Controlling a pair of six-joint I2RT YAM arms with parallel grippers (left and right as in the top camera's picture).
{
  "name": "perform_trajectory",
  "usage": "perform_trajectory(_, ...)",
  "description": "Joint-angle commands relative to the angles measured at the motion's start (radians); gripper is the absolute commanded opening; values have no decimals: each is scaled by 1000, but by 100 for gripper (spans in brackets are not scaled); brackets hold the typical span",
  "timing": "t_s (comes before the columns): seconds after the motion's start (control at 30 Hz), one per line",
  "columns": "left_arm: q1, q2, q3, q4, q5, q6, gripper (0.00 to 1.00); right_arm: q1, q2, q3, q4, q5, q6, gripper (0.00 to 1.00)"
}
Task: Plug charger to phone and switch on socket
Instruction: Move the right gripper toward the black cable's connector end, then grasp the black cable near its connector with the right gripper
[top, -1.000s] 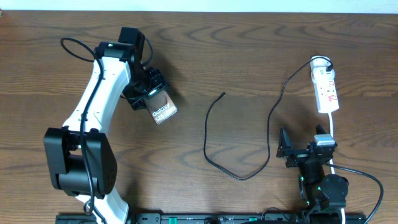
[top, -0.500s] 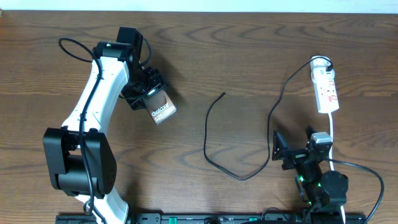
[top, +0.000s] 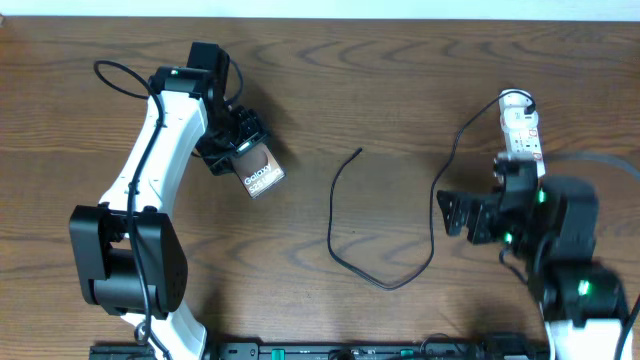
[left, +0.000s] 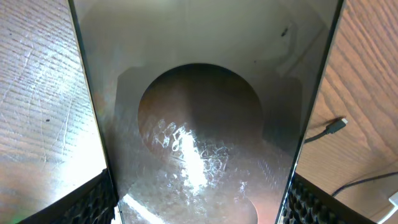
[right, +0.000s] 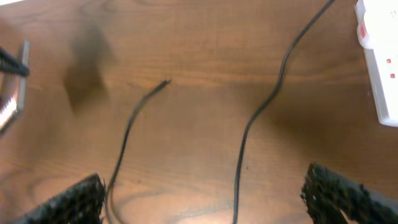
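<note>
Next, my right gripper will swing left in the overhead view and lower onto the charger's plug tip (top: 357, 152), which lies free below and outward of the gripper.
My left gripper (top: 238, 152) is shut on the phone (top: 262, 177), whose "Galaxy" screen faces up above the table's left half. In the left wrist view the phone (left: 199, 112) fills the space between the fingers (left: 199, 208). The charger (top: 334, 215) is a thin black cable looping across the middle, with its plug tip (top: 359, 152) free on the wood. The tip also shows in the left wrist view (left: 339, 124). The socket (top: 520, 125) lies at the far right, partly under my right arm. My right gripper (top: 456, 212) is open and empty above the cable (right: 261, 115).
The wooden table (top: 400, 70) stretches across the view. In the right wrist view the cable tip (right: 164, 83) lies at centre left, the socket's (right: 378, 59) white end is at the right edge, and the phone's silvery edge (right: 23, 68) is at the far left.
My right arm has risen and swung toward the back, now covering the socket's near end, with its open gripper over the cable. The left arm and phone have barely moved.
</note>
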Motion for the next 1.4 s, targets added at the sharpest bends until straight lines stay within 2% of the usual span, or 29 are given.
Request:
perform_trajectory(0.0, 13, -24, 22, -5, 16, -2, 62, -2, 145, 175, -63, -20, -47, 99)
perform_trajectory(0.17, 58, -24, 27, -5, 39, -1, 61, -2, 242, 216, -19, -202, -52, 99)
perform_trajectory(0.33, 110, -26, 34, -6, 59, -1, 61, 21, 310, 215, 106, -318, 47, 99)
perform_trajectory(0.43, 128, -26, 34, -6, 68, -1, 61, 74, 359, 220, 149, -251, 134, 99)
perform_trajectory(0.53, 135, -26, 34, -6, 68, -1, 61, 156, 436, 258, 154, -123, 240, 95)
perform_trajectory(0.7, 135, -26, 34, -3, 68, -1, 61, 257, 636, 446, 84, -15, 363, 81)
perform_trajectory(0.83, 135, -26, 34, 2, 67, -1, 61, 308, 826, 629, 20, 80, 496, 63)
perform_trajectory(1.03, 135, -26, 34, 5, 68, -1, 61, 334, 986, 689, 52, 136, 684, 58)
perform_trajectory(1.2, 135, -26, 34, 5, 68, -1, 61, 359, 1096, 689, 75, 146, 760, 49)
perform_trajectory(1.37, 135, -26, 34, 5, 68, -1, 61, 383, 1181, 689, 81, 154, 806, 47)
